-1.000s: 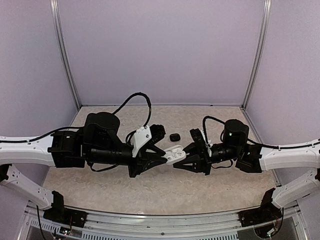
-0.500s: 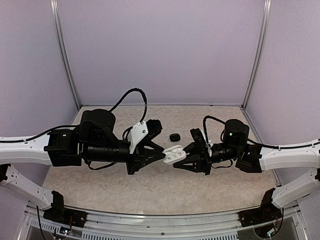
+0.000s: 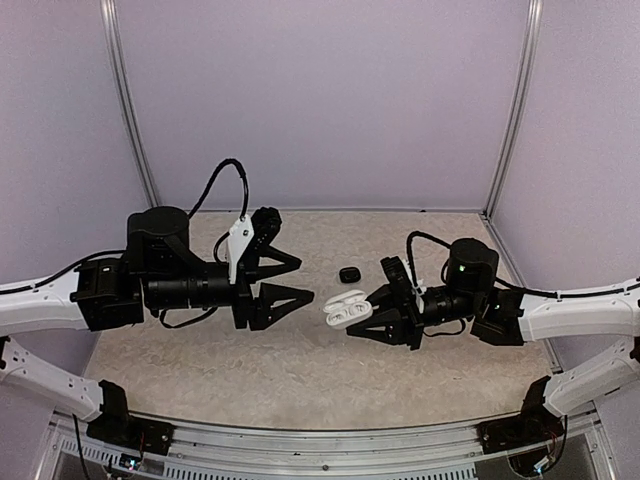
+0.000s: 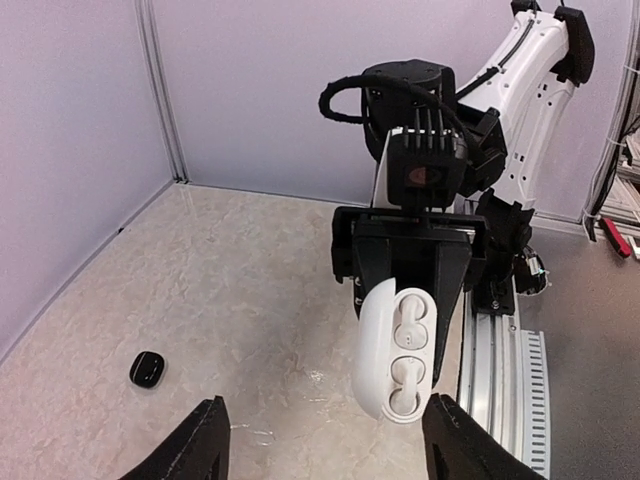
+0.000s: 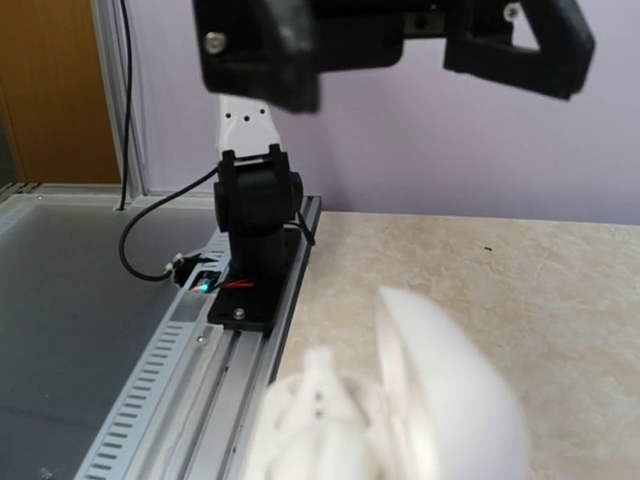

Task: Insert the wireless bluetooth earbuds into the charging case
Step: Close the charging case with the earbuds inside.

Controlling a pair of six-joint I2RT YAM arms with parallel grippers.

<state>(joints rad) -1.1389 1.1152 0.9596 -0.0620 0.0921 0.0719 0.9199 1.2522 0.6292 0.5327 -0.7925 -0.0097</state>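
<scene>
My right gripper carries the case outward and down onto the tabletop (image 3: 359, 287) beside the glossy black object next and releases it, since both earbuds sit in their wells.
The white charging case (image 3: 347, 308) hangs above the table with its lid open, and my right gripper (image 3: 364, 318) is shut on it. In the left wrist view the case (image 4: 372, 345) faces me with the right gripper's fingers (image 4: 452, 275) behind it. Two white earbuds sit in its wells, one (image 4: 412, 316) above the other (image 4: 404, 376). My left gripper (image 3: 305, 278) is open and empty, a short way left of the case, its fingertips (image 4: 205, 445) wide apart. In the right wrist view the case (image 5: 440, 400) is a close white blur.
A small glossy black object (image 3: 349, 274) lies on the table behind the case, left of it in the left wrist view (image 4: 148, 369). Lilac walls enclose the table on three sides. A metal rail (image 3: 330, 455) with both arm bases runs along the near edge.
My left gripper has opened and pulled back to the left, away from the case it was nearly touching. The right arm and the case have stayed put.
</scene>
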